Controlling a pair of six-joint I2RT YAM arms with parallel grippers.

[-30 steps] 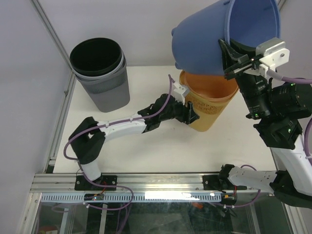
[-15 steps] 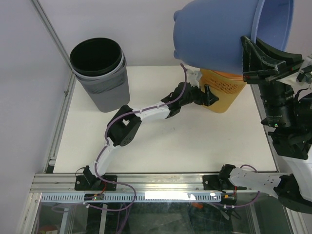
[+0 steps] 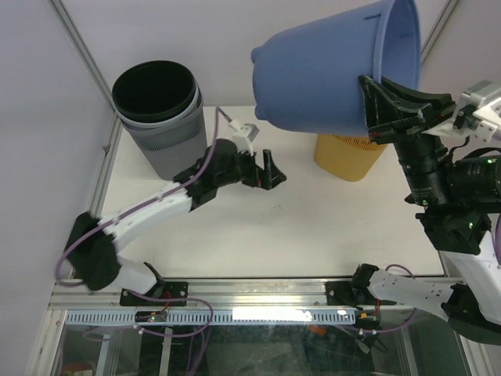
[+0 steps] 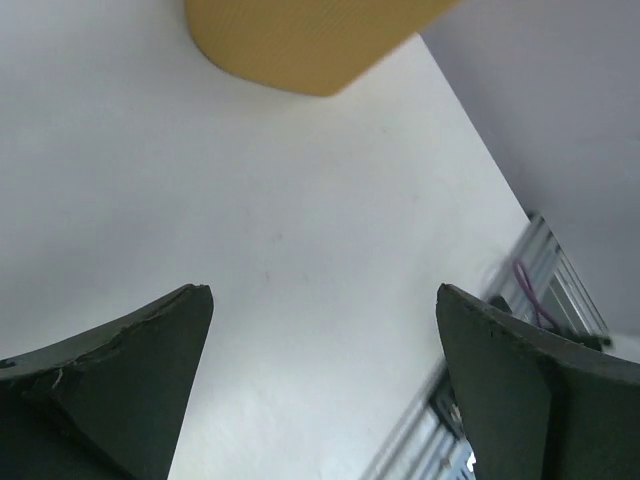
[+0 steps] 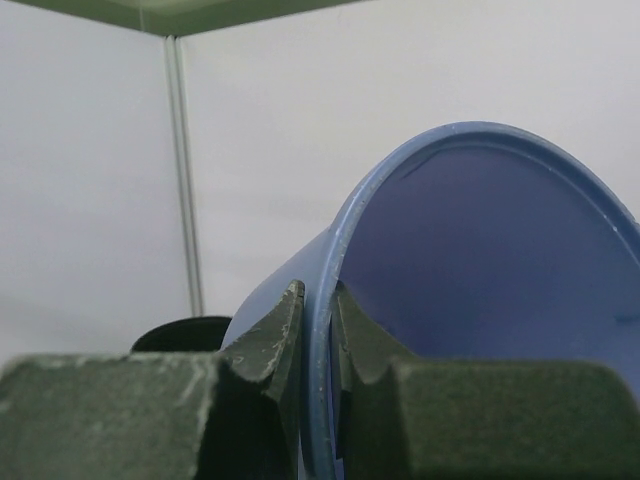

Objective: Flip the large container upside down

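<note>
The container (image 3: 321, 74) is still held sideways in the air, so the robot's right gripper will next swing down and to the left in the top view, tipping the container's opening onto the bare middle of the tabletop.
The large blue container (image 3: 321, 74) is held high in the air at the back right, lying on its side with its mouth to the right. My right gripper (image 3: 374, 106) is shut on its rim, one finger inside and one outside; the right wrist view shows the rim (image 5: 330, 300) pinched between the fingers. My left gripper (image 3: 266, 169) is open and empty over the middle of the white table (image 3: 313, 227), apart from every container. In the left wrist view its fingers (image 4: 120, 370) frame bare table.
An orange perforated bin (image 3: 348, 157) stands upright at the back right under the blue container, and shows at the top of the left wrist view (image 4: 300, 40). A grey bin with a black liner (image 3: 160, 117) stands at the back left. A metal rail (image 3: 235, 291) runs along the near edge.
My left arm has pulled back left from the orange bin to the table's middle. The blue container has swung left and tipped further onto its side in my right gripper.
</note>
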